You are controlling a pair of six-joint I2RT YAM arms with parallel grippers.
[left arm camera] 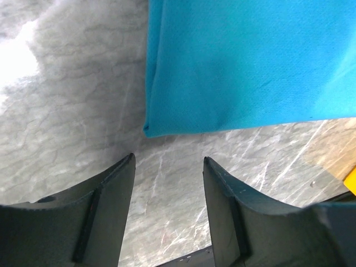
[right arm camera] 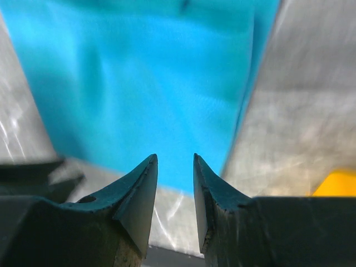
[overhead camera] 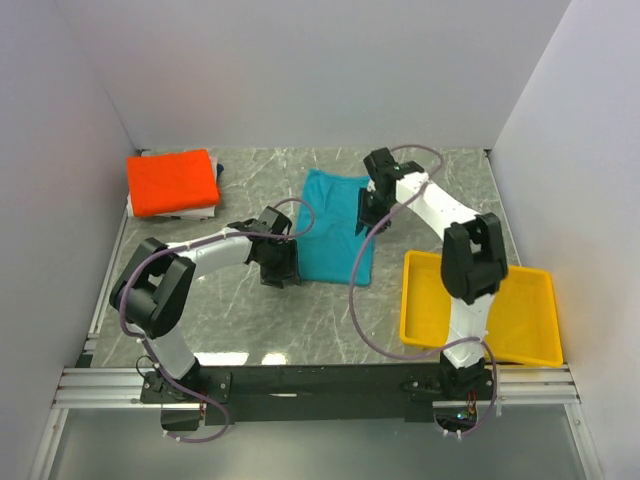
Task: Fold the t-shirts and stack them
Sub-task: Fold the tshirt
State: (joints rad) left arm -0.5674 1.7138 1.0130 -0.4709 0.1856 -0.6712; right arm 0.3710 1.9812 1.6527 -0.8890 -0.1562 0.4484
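Note:
The robot's left gripper is already beside one near corner of the t-shirt. The right gripper should next move back and down onto the t-shirt's near corner by the yellow tray and close.
A teal t-shirt [overhead camera: 335,228] lies folded into a long strip in the middle of the table. It also shows in the left wrist view [left arm camera: 245,61] and the right wrist view [right arm camera: 156,78]. My left gripper [overhead camera: 280,268] is open and empty, low over the marble just off the shirt's near left corner [left arm camera: 147,131]. My right gripper [overhead camera: 372,208] is open and empty, hovering over the shirt's right side. A stack of folded shirts with an orange one [overhead camera: 172,182] on top sits at the far left.
A yellow tray [overhead camera: 530,340] stands at the near right; its corner shows in the left wrist view [left arm camera: 350,181]. White walls enclose the table on three sides. Bare marble [overhead camera: 250,320] lies in front of the teal shirt.

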